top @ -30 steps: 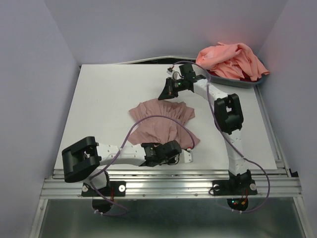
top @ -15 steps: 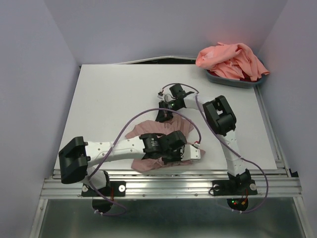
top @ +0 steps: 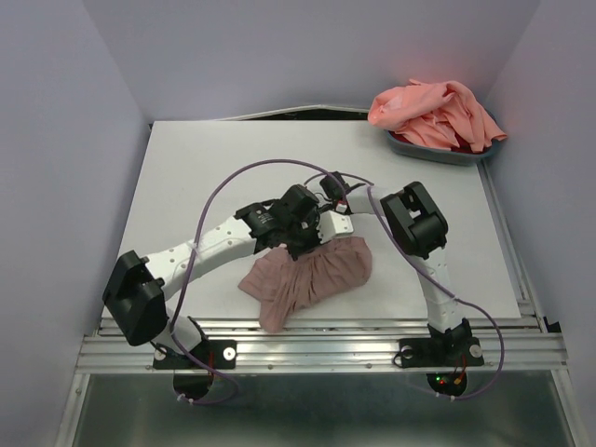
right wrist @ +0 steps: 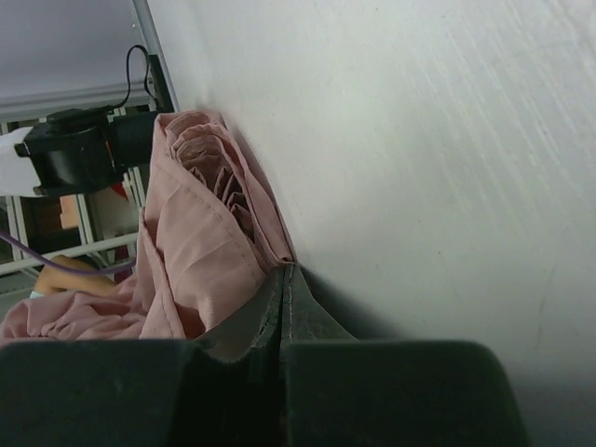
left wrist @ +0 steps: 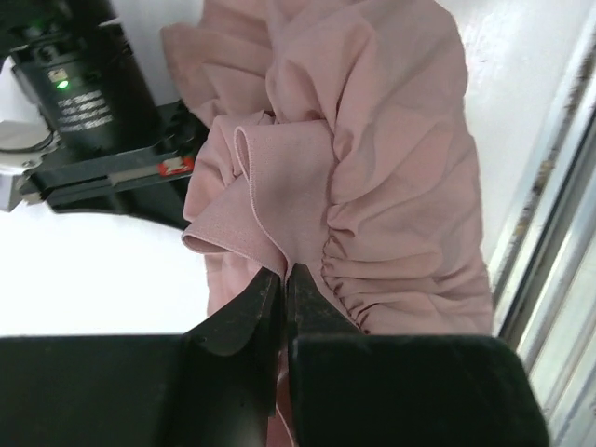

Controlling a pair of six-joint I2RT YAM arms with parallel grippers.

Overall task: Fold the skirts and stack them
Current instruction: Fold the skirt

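The left gripper needs to go down and outward onto the white table next and let go of the pinched waistband, since the skirt's near end reaches over the metal bar.
The mauve-pink gathered skirt (top: pixel 307 272) lies bunched on the white table (top: pixel 205 177), near the front middle. My left gripper (top: pixel 300 235) is shut on its far edge; the left wrist view shows its jaws pinching the elastic waistband (left wrist: pixel 279 233). My right gripper (top: pixel 326 210) is close beside it, shut on a hem edge of the same skirt (right wrist: pixel 209 242), low at the table surface. The salmon-coral skirt (top: pixel 433 112) is heaped in a grey tray (top: pixel 447 154) at the back right.
The grey tray sits at the table's back right corner. Purple cables (top: pixel 251 172) loop over both arms. A metal rail (top: pixel 317 349) runs along the front edge. Walls close in left, right and behind.
The left arm swung from the front edge to the table's middle, drawing the skirt's near edge over itself. The right gripper came down from the back onto the skirt. The skirt went from fanned flat to bunched.
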